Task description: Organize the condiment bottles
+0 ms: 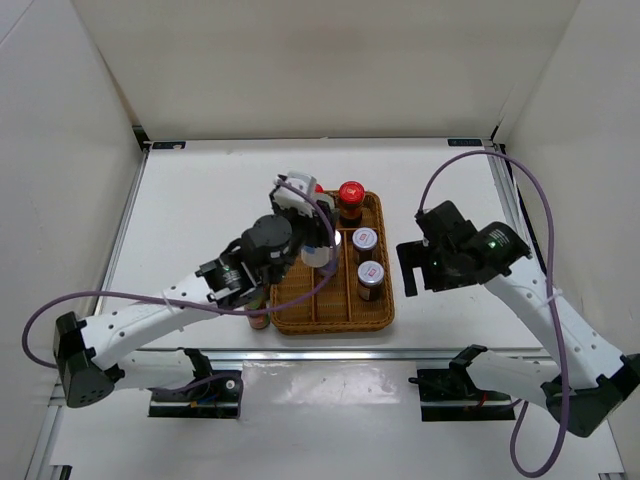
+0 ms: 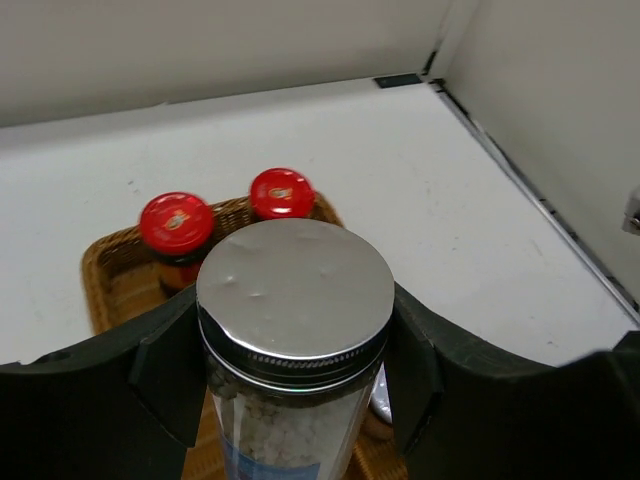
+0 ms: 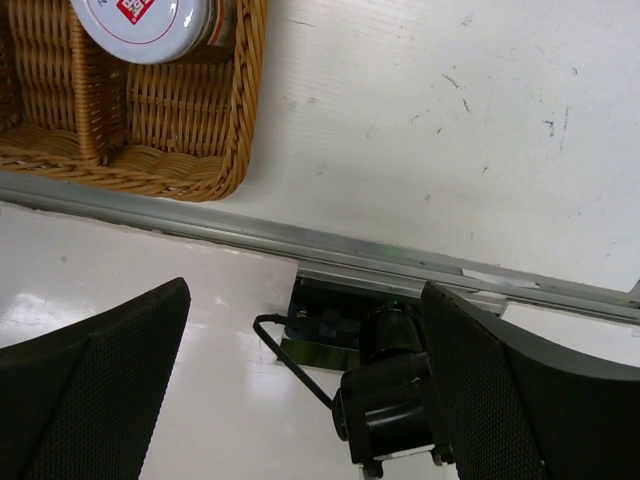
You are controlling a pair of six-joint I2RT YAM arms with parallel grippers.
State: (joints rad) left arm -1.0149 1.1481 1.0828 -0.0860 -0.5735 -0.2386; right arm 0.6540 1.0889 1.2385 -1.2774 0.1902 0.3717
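Note:
The robot should next pull its left gripper back toward the base, then lower the bottle of white grains onto the tray's middle row's empty near end (image 1: 331, 304) below and let go of it.
My left gripper (image 2: 290, 365) is shut on a silver-capped bottle (image 2: 295, 290) of white grains, held upright over the wicker tray (image 2: 108, 272). Two red-capped bottles (image 2: 176, 222) (image 2: 281, 192) stand beyond it at the tray's far end. In the top view the left gripper (image 1: 312, 218) partly hides that bottle, and another silver cap (image 1: 318, 256) shows in the tray's middle row. Two grey-capped bottles with red marks (image 1: 364, 239) (image 1: 371, 271) fill the right row. A slim bottle (image 1: 260, 319) stands outside the tray's near left corner, half under the left arm. My right gripper (image 1: 408, 268) hangs open to the right of the tray.
The right wrist view shows the tray's near right corner (image 3: 190, 150), one grey cap (image 3: 140, 20), the table's metal front rail (image 3: 420, 265) and the arm's base mount (image 3: 390, 400) below. White walls close in the table at the back and both sides.

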